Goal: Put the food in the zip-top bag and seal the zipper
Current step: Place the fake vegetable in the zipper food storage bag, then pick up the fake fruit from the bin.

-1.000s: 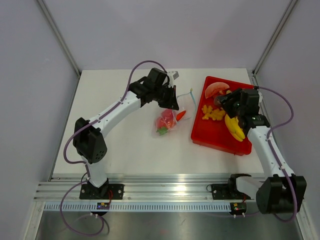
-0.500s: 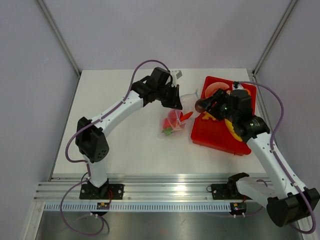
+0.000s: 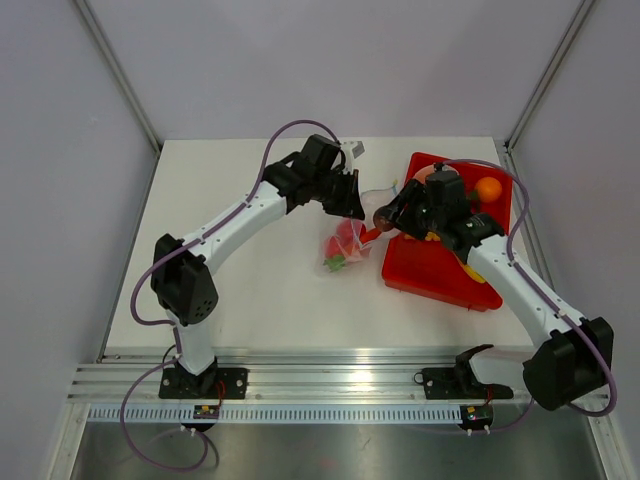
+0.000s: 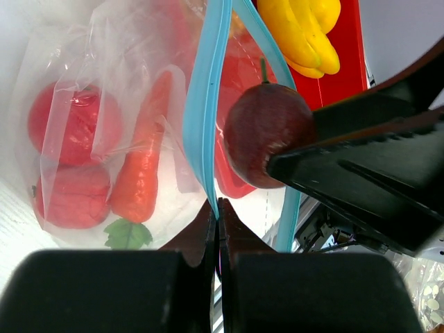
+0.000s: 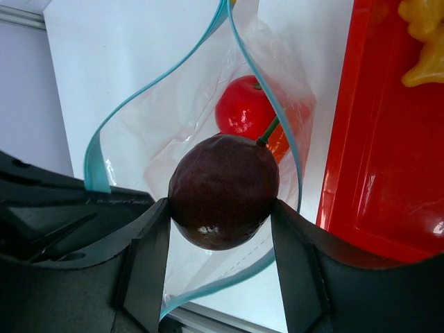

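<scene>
Next, my right gripper carries the dark purple plum farther between the sides of the bag's zipper toward the carrot, before my right gripper opens.
The clear zip-top bag lies left of the tray, its mouth held up and open. My left gripper is shut on one side of the light blue zipper. Inside the bag are two red vegetables and a carrot. My right gripper is shut on a dark purple plum. It hangs right at the bag's mouth, between the two zipper strips.
The red tray sits right of the bag. It holds an orange, a banana and yellow pieces. The right arm reaches across the tray. Grey walls close in the table on three sides.
My right gripper has carried the plum leftward from over the tray to the bag's mouth. The left gripper lifted the bag's edge slightly to the right, and the bag shifted with it.
</scene>
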Controlling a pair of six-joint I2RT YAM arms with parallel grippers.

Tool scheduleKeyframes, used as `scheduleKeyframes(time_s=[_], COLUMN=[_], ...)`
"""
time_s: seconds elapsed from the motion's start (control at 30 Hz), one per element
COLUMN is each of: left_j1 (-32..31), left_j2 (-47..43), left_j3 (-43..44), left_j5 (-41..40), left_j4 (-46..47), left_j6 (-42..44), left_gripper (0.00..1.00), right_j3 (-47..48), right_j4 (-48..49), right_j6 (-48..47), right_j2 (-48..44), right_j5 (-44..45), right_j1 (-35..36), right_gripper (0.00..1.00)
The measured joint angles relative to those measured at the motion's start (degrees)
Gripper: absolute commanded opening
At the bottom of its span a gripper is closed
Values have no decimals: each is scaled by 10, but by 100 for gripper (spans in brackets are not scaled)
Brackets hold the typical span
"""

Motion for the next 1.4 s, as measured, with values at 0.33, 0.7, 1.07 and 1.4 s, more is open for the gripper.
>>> scheduleKeyframes(time_s=[0.33,0.7,1.07,1.4], left_j1=[-1,-1,-1,-1], left_j2=[0,0,0,-16], left_j3=[-22,-24,-24,-33], left_j5=[4,6,5,-10], left_j4=[3,3,2,-4], left_j6=[0,0,0,1], left_gripper=[0,0,0,0], right_j3=[34,68,77,47], right_j4=[5,-2,-66,-70], right_j6=[-9,-23,-53,-84], right_j2=[47,83,0,19], right_j5=[13,13,101,95], right_j1=[3,7,-9,-208], right_gripper=[53,84,74,72])
